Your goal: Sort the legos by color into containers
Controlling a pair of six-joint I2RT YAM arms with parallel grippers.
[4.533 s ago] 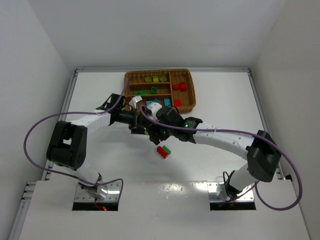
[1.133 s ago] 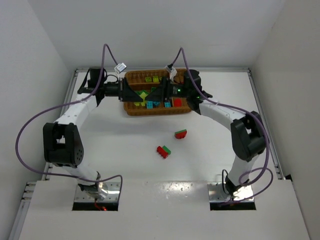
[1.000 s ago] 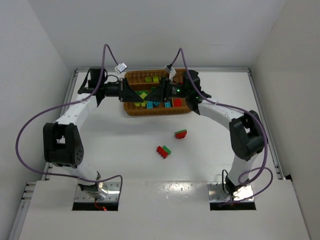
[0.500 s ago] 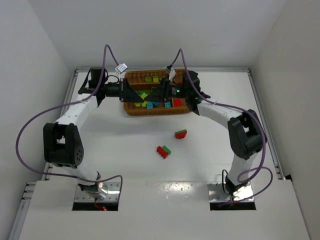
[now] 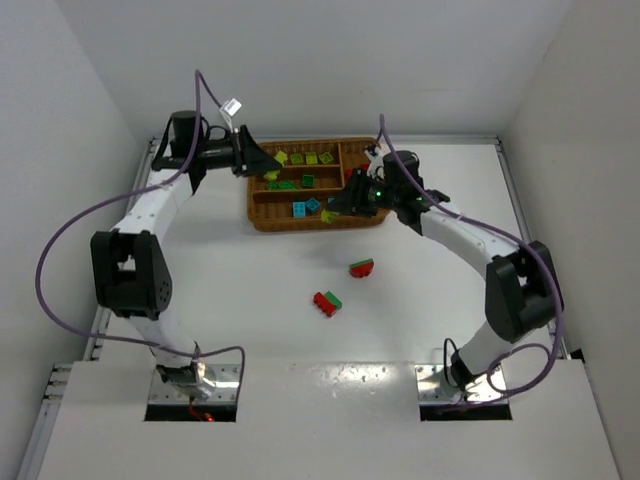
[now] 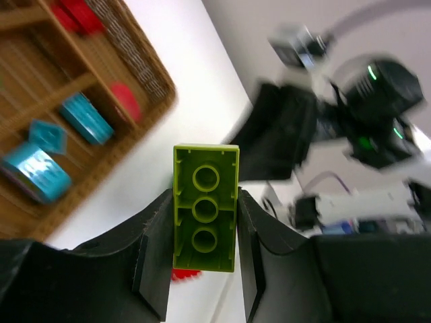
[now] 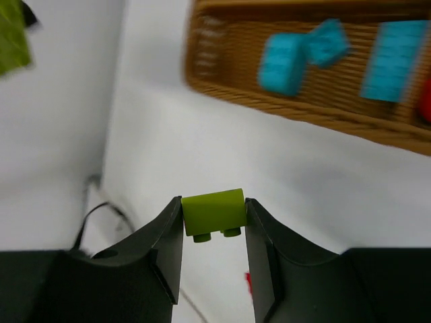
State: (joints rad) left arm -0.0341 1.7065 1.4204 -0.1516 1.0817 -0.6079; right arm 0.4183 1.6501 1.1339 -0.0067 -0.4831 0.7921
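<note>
The left gripper moves outward and down to the slot's end beside the lime bricks next for the release, since those bricks lie in the tray's far slot.
The wicker tray (image 5: 270, 224) stands at the back of the table, its containers holding sorted legos: lime ones (image 5: 312, 157) in the far slot, dark green ones (image 5: 290, 183) in the middle, cyan ones (image 5: 303, 207) in the near slot. My left gripper (image 5: 272, 160) hovers over the tray's far left corner, shut on a long lime brick (image 6: 205, 208). My right gripper (image 5: 335, 207) hangs over the tray's near edge, shut on a short lime brick (image 7: 214, 212). Two red-and-green lego clumps (image 5: 361, 268) (image 5: 326, 302) lie on the table in front of the tray.
The right arm (image 5: 400, 190) crosses the tray's right end and hides most of the upright slot. In the right wrist view the tray's woven wall (image 7: 296, 114) and cyan bricks (image 7: 286, 60) lie beyond the jaws. White walls (image 5: 90, 120) close in the table on three sides.
The two grippers, tip to tip before, have drawn apart. The left went back and left, the right toward the near edge, each with a lime piece.
</note>
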